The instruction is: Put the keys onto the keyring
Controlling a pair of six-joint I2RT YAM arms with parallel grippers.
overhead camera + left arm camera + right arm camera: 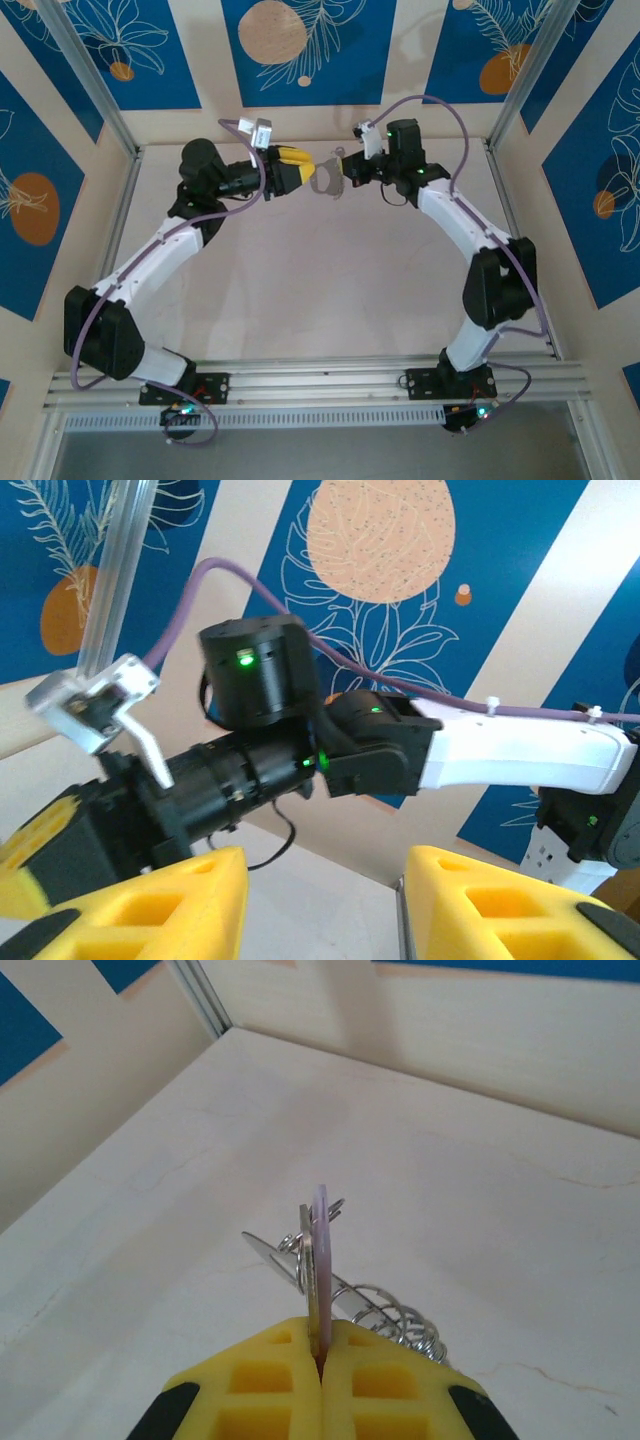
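The right gripper moves back and down to the bare middle tabletop next and releases the keyring [326, 182], as it hangs in the air with the tiny key.
My right gripper [320, 1335] is shut on the tiny key [320, 1250], which stands edge-on, pinched between the yellow pads beside a pale lilac tag. The grey keyring [385, 1310] shows just behind the key, its coil-like side to the right. I cannot tell whether the two are linked. From above, the keyring [326, 182] hangs in the air at the right gripper [347, 170], just off the tips of my left gripper [303, 168]. The left gripper [325, 880] is open, its yellow fingers [190, 900] wide apart around nothing.
Both arms are raised over the far part of the pale table [320, 290], close to the back wall [320, 130]. Metal frame posts [95, 85] stand at the back corners. The right arm's wrist [270, 730] faces the left wrist camera at close range.
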